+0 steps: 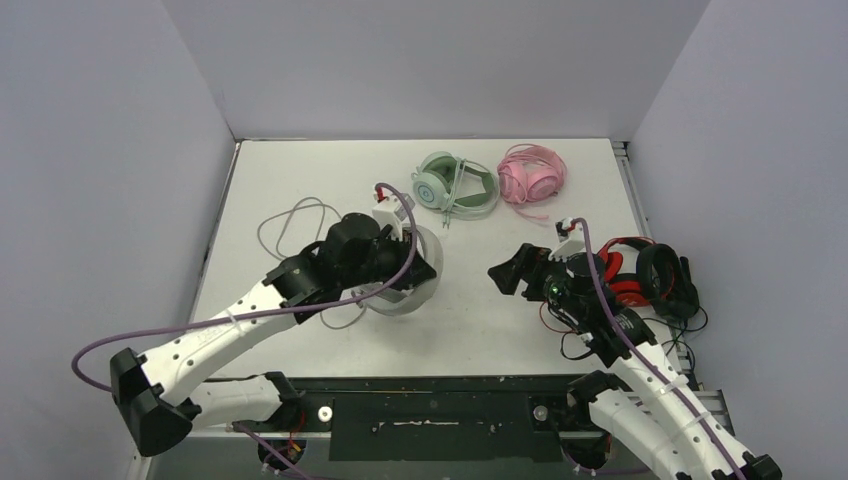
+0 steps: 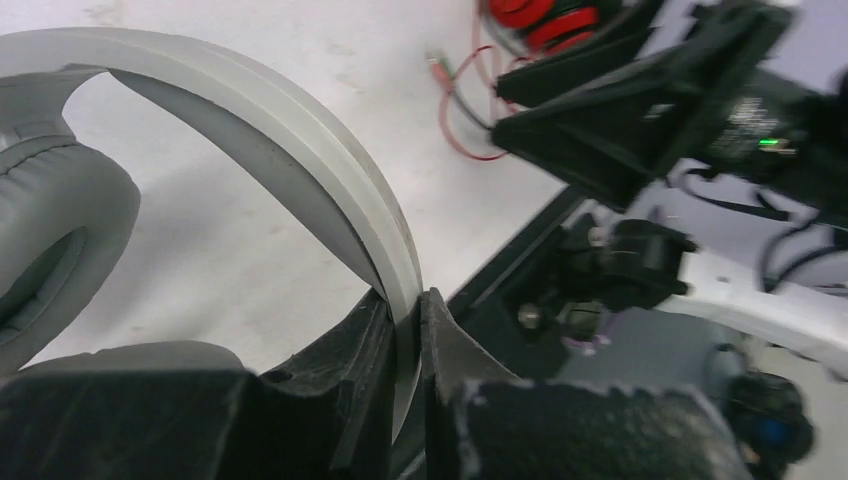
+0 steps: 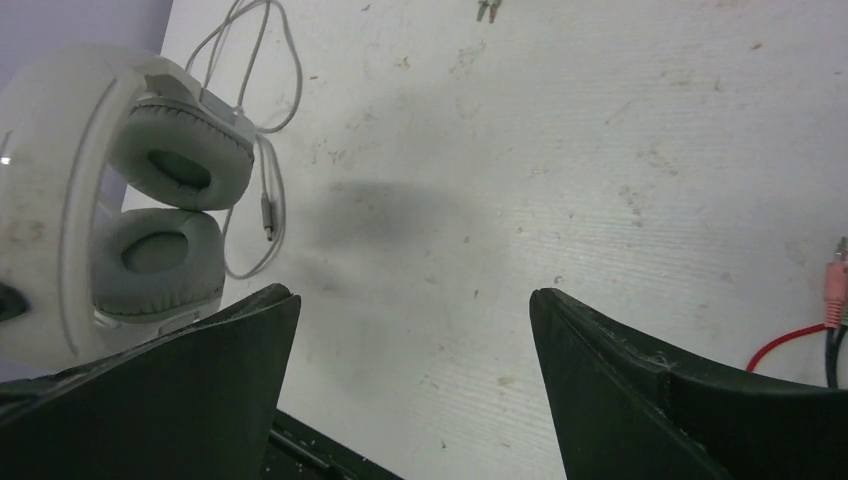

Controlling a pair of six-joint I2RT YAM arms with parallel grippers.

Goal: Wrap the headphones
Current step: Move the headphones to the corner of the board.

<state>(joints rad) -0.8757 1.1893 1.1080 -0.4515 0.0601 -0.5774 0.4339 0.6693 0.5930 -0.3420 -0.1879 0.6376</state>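
My left gripper needs to move down and back toward the bare tabletop before the black bar and let go of the headphones' headband, because there is room for the headphones there.
My left gripper is shut on the headband of the pale grey-white headphones, holding them over the table's middle. The band runs between my fingers and a grey ear cup shows at left. Its pale cable loops loosely on the table behind the arm. My right gripper is open and empty, pointing at the white headset. The mint green headphones and the pink headphones lie side by side at the back, cables bunched on them.
A red and black headset with tangled red and black cables lies at the right edge beside my right arm. Grey walls close in the left, back and right. A black rail runs along the near edge.
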